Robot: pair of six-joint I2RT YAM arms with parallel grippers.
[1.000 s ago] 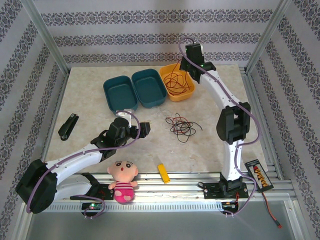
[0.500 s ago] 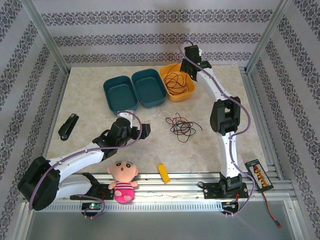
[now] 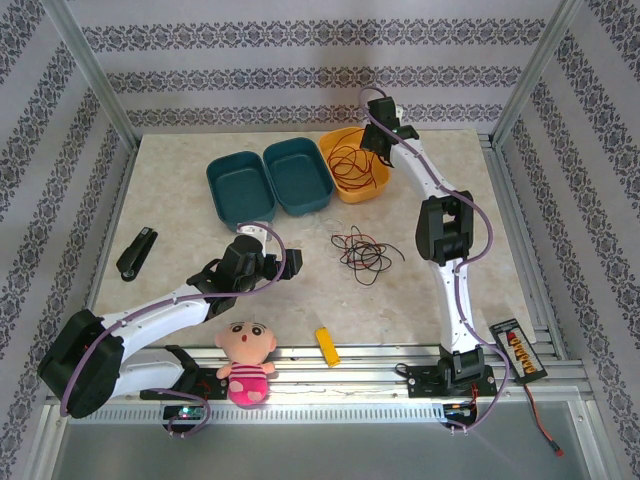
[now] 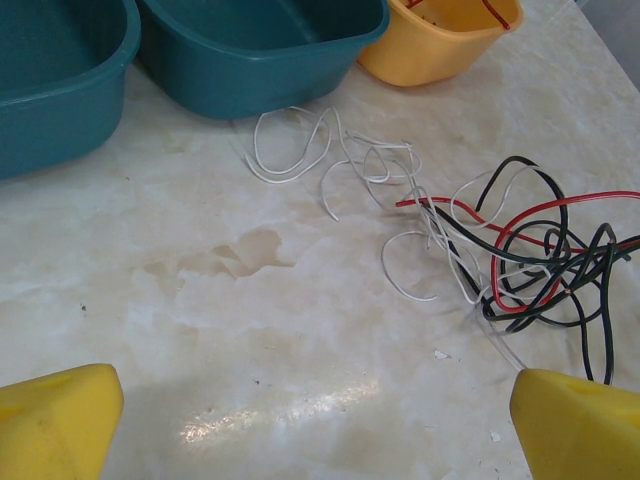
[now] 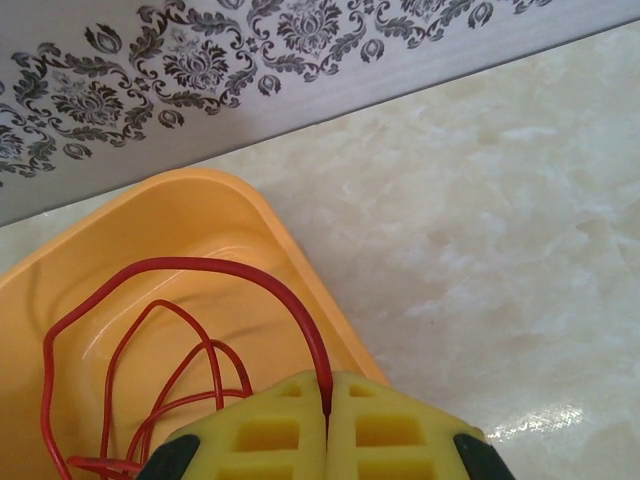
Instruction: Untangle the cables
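The right gripper shifts toward the red cable's other coils inside the yellow bin's rim next and releases the cable, since those coils lie toward the teal bins.
The cables (image 3: 362, 252) lie as a loose red, black and white tangle at mid-table. In the left wrist view the red and black loops (image 4: 530, 262) sit at the right, with white strands (image 4: 300, 150) trailing left toward the bins. My left gripper (image 3: 287, 263) is open just left of the tangle; its yellow pads (image 4: 60, 420) stand wide apart over bare table, touching nothing. My right gripper (image 3: 380, 138) hovers at the yellow bin's (image 3: 372, 190) far right rim, shut (image 5: 328, 395) on a red cable (image 5: 200, 265) that loops down into that bin (image 5: 270, 215).
Two teal bins (image 3: 240, 185) (image 3: 297, 175) stand at the back, left of the yellow one. A black stapler (image 3: 136, 252) lies at the left; a doll (image 3: 245, 362), a yellow block (image 3: 327, 345) and a charger (image 3: 516, 350) sit along the near edge.
The right arm has folded, its elbow swinging left, and its gripper has shifted slightly with the red cable still held. The left arm has hardly moved.
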